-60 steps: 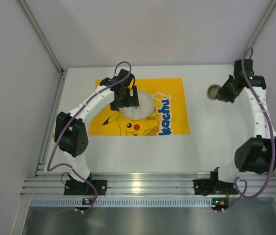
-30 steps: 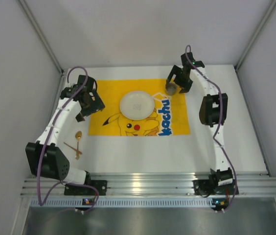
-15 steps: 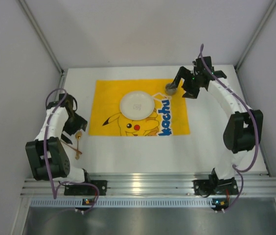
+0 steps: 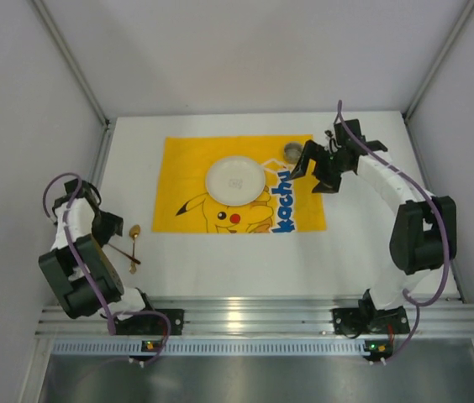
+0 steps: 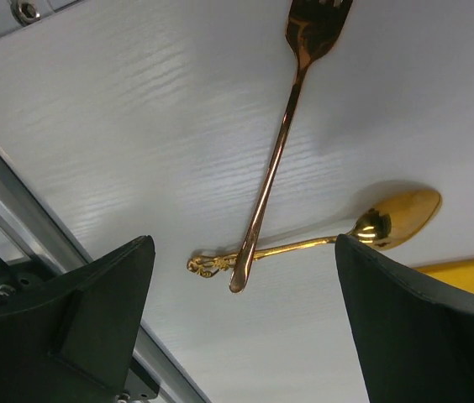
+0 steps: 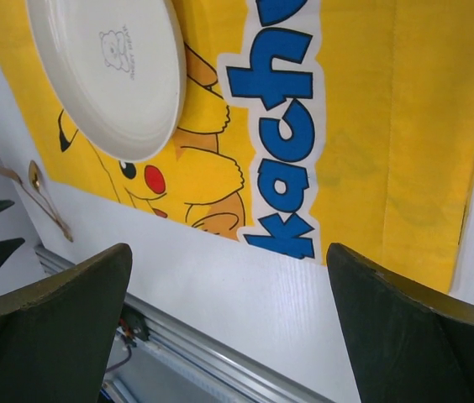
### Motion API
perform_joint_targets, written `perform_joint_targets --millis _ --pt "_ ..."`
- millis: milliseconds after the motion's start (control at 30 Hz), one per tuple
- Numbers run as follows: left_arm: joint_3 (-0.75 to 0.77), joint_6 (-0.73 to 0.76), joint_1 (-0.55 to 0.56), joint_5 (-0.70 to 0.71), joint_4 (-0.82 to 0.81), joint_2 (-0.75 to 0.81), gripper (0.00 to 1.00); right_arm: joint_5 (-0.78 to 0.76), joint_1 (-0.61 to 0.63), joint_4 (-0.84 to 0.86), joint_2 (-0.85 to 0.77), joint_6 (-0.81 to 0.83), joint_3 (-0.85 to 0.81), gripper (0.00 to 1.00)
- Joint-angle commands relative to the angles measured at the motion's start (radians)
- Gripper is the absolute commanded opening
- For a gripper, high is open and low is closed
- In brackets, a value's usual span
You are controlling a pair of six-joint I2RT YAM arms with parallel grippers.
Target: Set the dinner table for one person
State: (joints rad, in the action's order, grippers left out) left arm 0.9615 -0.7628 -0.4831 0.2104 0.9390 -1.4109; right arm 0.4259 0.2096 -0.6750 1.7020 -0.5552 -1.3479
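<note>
I will next lower my left gripper's open fingers on both sides of the middle of the fork's handle (image 5: 268, 180) below them, clear of where it crosses the spoon (image 5: 388, 220).
The dinner table (image 4: 371, 227) is a white top with a yellow Pikachu mat (image 4: 304, 210) on it. A white plate (image 4: 235, 179) lies on the mat, and a grey cup (image 4: 292, 151) stands at the mat's far right corner. Left of the mat lie a gold spoon (image 5: 388, 220) and gold fork (image 5: 281, 138), the fork's handle crossing over the spoon's. My left gripper (image 4: 111, 225) hovers over them, open (image 5: 244, 252), touching neither. My right gripper (image 4: 309, 174) is open (image 6: 229, 252) above the mat, just near-right of the cup, holding nothing.
An aluminium rail (image 4: 254, 317) runs along the table's near edge with both arm bases on it. White walls close in the left, right and far sides. The spoon (image 4: 134, 231) and fork (image 4: 124, 254) lie near the table's left edge.
The left arm has pulled back to the table's left edge, its gripper now over the spoon and fork. The right gripper has drawn back a little from the cup toward the near side.
</note>
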Motion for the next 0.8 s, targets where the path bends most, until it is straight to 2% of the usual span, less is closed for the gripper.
perform_joint_targets --millis 0,67,200,467,600,700,767 --pt "-0.030 0.039 -0.025 -0.012 -0.101 -0.037 0.93 0.031 0.010 0.017 -0.090 0.028 0.001 1.00" --pt "-0.043 0.049 -0.025 -0.035 -0.156 -0.054 0.87 0.036 0.010 0.015 -0.102 0.028 0.016 1.00" --pt "-0.087 0.056 -0.023 -0.031 -0.233 -0.088 0.82 0.034 0.011 0.005 -0.116 0.037 0.038 1.00" --pt "-0.086 0.083 -0.025 0.007 -0.270 -0.200 0.63 0.017 0.011 -0.015 -0.130 0.049 0.061 1.00" --pt "-0.098 0.098 -0.023 0.041 -0.295 -0.220 0.42 0.002 0.013 -0.028 -0.128 0.054 0.055 1.00" --pt "-0.101 0.100 -0.023 -0.003 -0.321 -0.250 0.27 -0.006 0.011 -0.034 -0.125 0.055 0.046 1.00" --pt "-0.095 0.097 -0.023 -0.006 -0.319 -0.289 0.08 -0.010 0.011 -0.038 -0.122 0.052 0.041 1.00"
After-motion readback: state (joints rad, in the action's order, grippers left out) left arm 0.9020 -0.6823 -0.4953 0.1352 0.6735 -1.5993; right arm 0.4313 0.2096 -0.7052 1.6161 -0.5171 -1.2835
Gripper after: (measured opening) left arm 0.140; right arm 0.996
